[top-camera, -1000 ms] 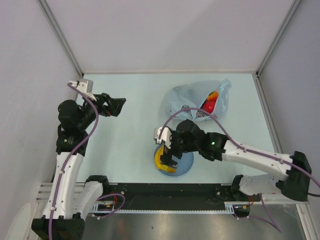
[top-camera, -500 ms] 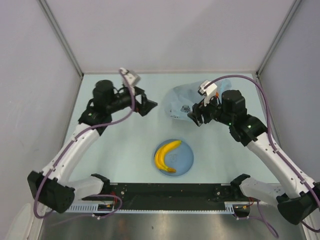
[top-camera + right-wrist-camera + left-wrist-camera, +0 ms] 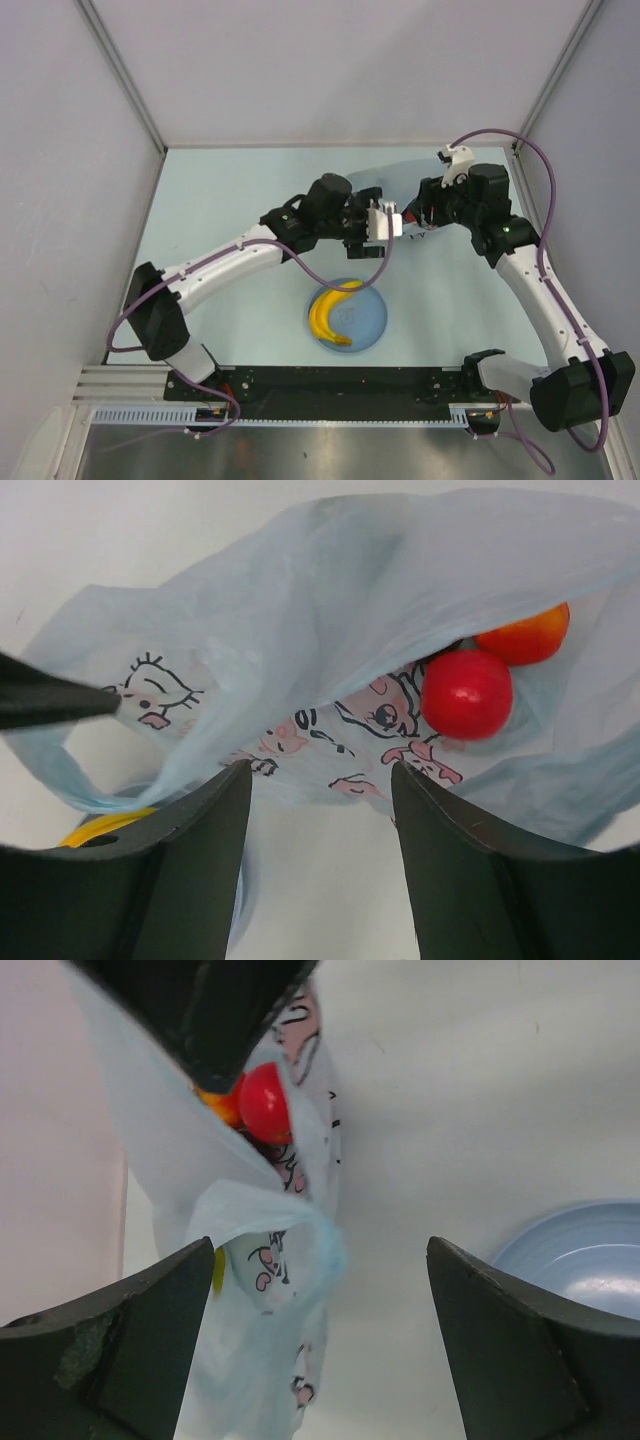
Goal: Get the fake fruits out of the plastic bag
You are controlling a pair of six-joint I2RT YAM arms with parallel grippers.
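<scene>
Next, my left gripper shifts outward, away from the blue plate, and closes on the bag's edge. The bag's crumpled edge (image 3: 322,1248) stands nearer one finger than the other.
The plastic bag (image 3: 300,610) lies open on the table, light blue with cartoon prints. Inside it I see two fake fruits, a red one (image 3: 467,693) and an orange-red one (image 3: 525,635). The yellow banana (image 3: 333,308) lies on the blue plate (image 3: 372,318). My right gripper (image 3: 320,775) is open, its tips at the bag's near lip with nothing between them. My left gripper (image 3: 320,1260) is open wide, with the bag's (image 3: 250,1260) crumpled edge by its left finger. From above, both grippers (image 3: 400,222) (image 3: 425,215) meet over the bag and hide most of it.
The blue plate (image 3: 575,1260) sits just in front of the left gripper. The right gripper's dark finger (image 3: 220,1010) reaches into the top of the left wrist view. White walls with metal posts enclose the table on three sides.
The left arm swung right from the far left side to the bag. The right gripper left the banana on the plate, moved to the bag, and its jaws narrowed.
</scene>
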